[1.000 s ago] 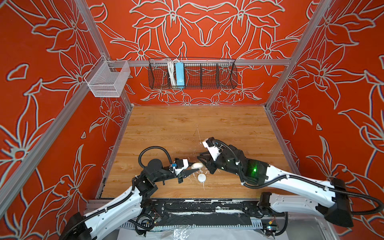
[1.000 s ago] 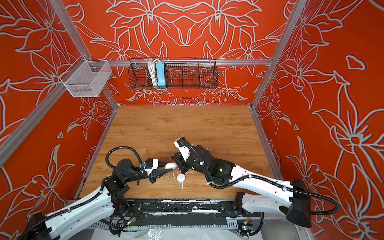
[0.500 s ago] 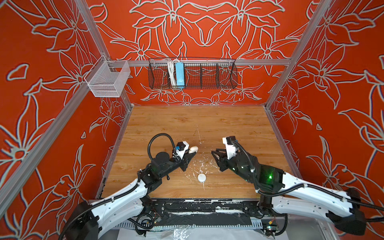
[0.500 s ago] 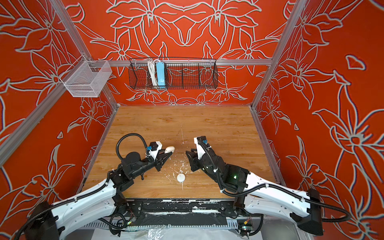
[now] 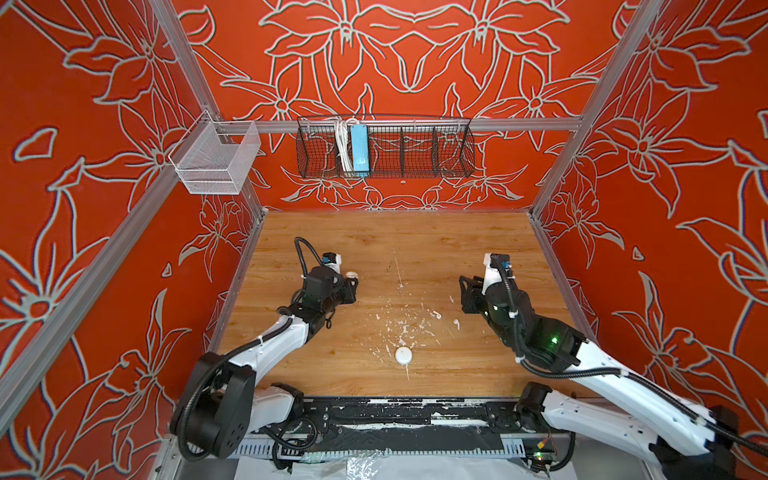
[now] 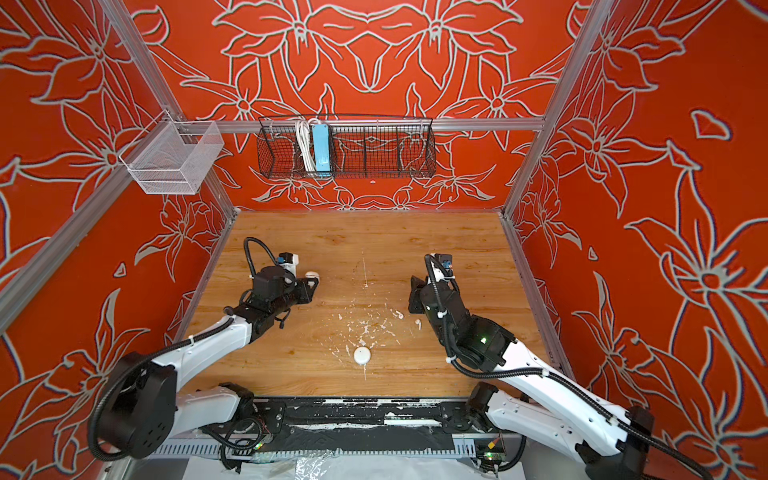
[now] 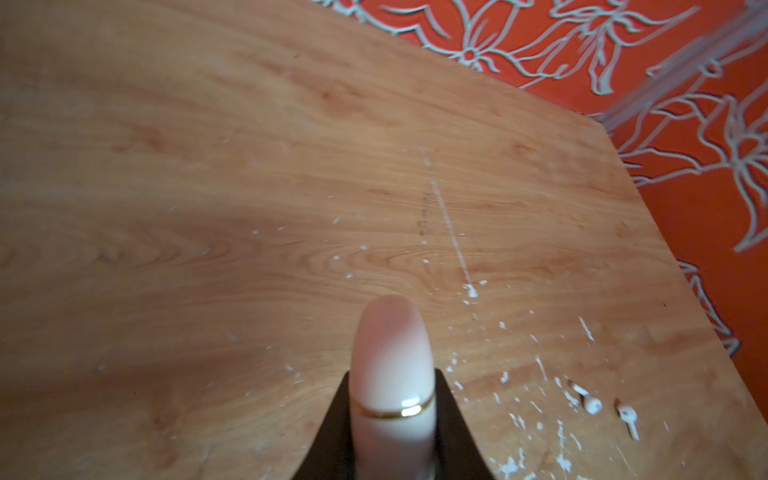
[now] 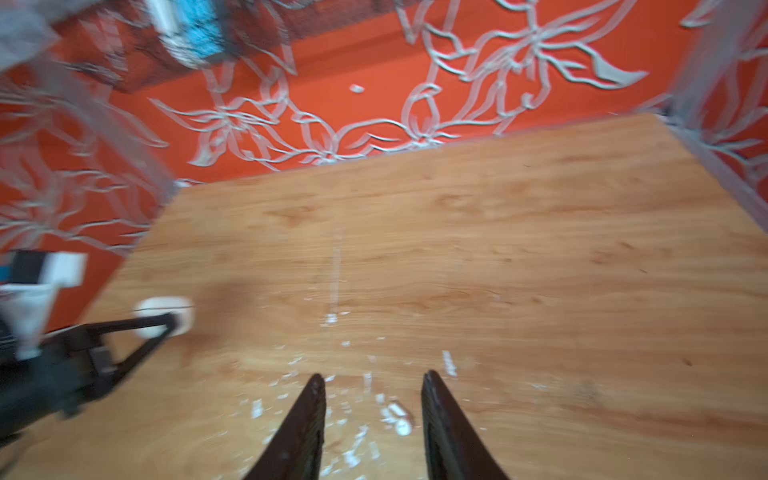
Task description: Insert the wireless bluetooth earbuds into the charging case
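My left gripper is still holding the cream case above bare wood, so I will lower my gripper until the case rests on the tabletop below and let go of the case there.
A round white puck lies flat near the table's front middle, apart from both grippers. Two tiny white earbuds lie right of centre: one earbud [image 5: 437,314] [image 6: 400,314] [image 7: 592,404], the other earbud [image 5: 456,323] [image 6: 418,324] [image 7: 627,415]. My left gripper [image 5: 353,283] [image 6: 313,283] [image 7: 392,374] is shut on a cream case with a gold seam [image 5: 352,274] [image 7: 390,357] [image 8: 166,316], held above the table's left part. My right gripper [image 5: 466,293] [image 8: 372,382] stands open and empty just behind the earbuds; one earbud [image 8: 400,417] shows between its fingers, on the table.
White paint flecks [image 5: 399,324] scatter over the wooden table's [image 5: 374,237] middle. A black wire basket [image 5: 415,149] and a white mesh basket [image 5: 216,162] hang on the red walls. The black arm rail [image 5: 399,415] runs along the front edge.
Both arms have drawn apart from the middle. The left one carried the cream case back and to the left; the right one moved right and opened. Both earbuds now show on the table.
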